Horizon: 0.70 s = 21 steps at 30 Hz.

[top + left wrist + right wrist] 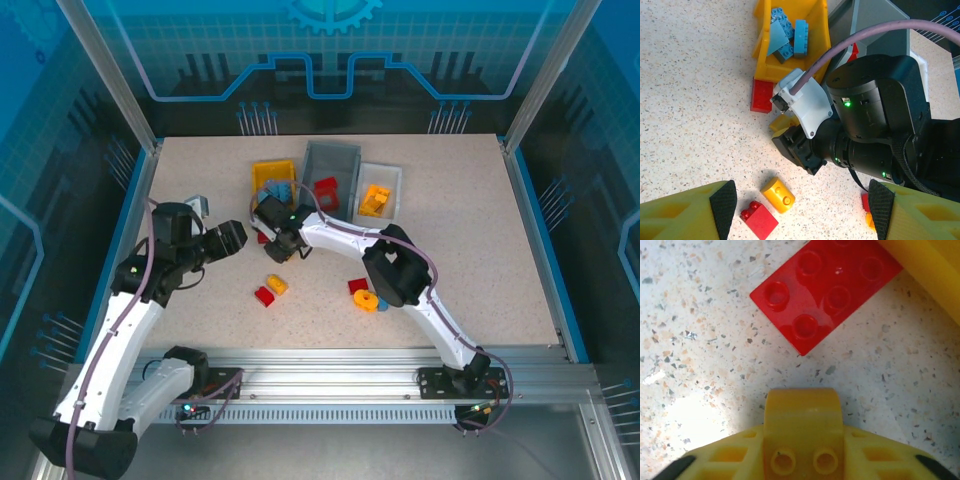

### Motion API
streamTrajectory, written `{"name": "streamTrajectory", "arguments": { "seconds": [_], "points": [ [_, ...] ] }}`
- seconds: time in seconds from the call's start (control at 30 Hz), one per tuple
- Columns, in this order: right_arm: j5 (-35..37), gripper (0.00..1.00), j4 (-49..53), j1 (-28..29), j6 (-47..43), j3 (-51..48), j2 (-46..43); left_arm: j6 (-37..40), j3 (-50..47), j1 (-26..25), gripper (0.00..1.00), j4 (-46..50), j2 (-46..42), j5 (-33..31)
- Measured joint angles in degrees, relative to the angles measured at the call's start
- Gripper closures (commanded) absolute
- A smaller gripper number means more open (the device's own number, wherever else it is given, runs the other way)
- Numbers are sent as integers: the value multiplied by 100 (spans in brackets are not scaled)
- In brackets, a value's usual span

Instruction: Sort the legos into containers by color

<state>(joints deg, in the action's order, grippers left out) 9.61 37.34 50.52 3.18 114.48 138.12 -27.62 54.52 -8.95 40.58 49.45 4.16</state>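
Observation:
I should lift my right gripper and carry the rounded yellow lego past the grey bin, then let it go over the white bin point(392, 180), which holds orange legos of a similar color.
In the right wrist view my right gripper point(801, 445) is shut on a rounded yellow lego point(801, 412), low over the table. Just beyond it lies a flat red lego point(825, 290), against the yellow bin point(259, 177). That bin holds blue legos point(790, 35). The grey bin point(332, 157) holds red ones and the white bin point(392, 180) orange ones. My left gripper point(802, 210) is open above a yellow cylinder lego point(777, 195) and a small red lego point(759, 219), its pads point(722, 202) wide apart. It hovers just left of the right gripper point(272, 245).
Loose on the table in front of the bins are a red lego point(357, 286) and an orange ring lego point(366, 301) under the right arm's elbow. The right arm reaches leftwards across the middle.

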Motion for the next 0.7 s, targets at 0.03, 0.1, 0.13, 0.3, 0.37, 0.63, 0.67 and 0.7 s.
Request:
{"name": "streamTrajectory", "arguments": {
  "seconds": [0.03, 0.1, 0.13, 0.3, 0.37, 0.63, 0.67, 0.7],
  "points": [
    [0, 73, -44, 0, 17, -55, -33, -22, 0, 0, 26, -7, 0, 2],
    [33, 75, -184, 7, 42, -317, -184, -74, 0, 0, 25, -11, 17, 33],
    [52, 75, -216, 11, 68, -494, -306, -85, 0, 0, 25, -15, 35, 72],
    [223, 77, -354, 0, 348, -1812, -1543, -136, 42, -55, 25, -214, 249, 546],
    [278, 77, -431, -63, 535, -2352, -2354, -164, 210, -306, 25, -343, 455, 675],
    [166, 77, -826, -1976, 1582, -3161, -4288, -37, 1110, -2124, 26, -1185, 1766, 538],
    [140, 77, -866, -2260, 1720, -3161, -4249, -35, 1134, -2273, 26, -1331, 1945, 476],
    [96, 77, -881, -2487, 1847, -3154, -4175, -35, 1143, -2389, 26, -1443, 2092, 431]
  ]
}}
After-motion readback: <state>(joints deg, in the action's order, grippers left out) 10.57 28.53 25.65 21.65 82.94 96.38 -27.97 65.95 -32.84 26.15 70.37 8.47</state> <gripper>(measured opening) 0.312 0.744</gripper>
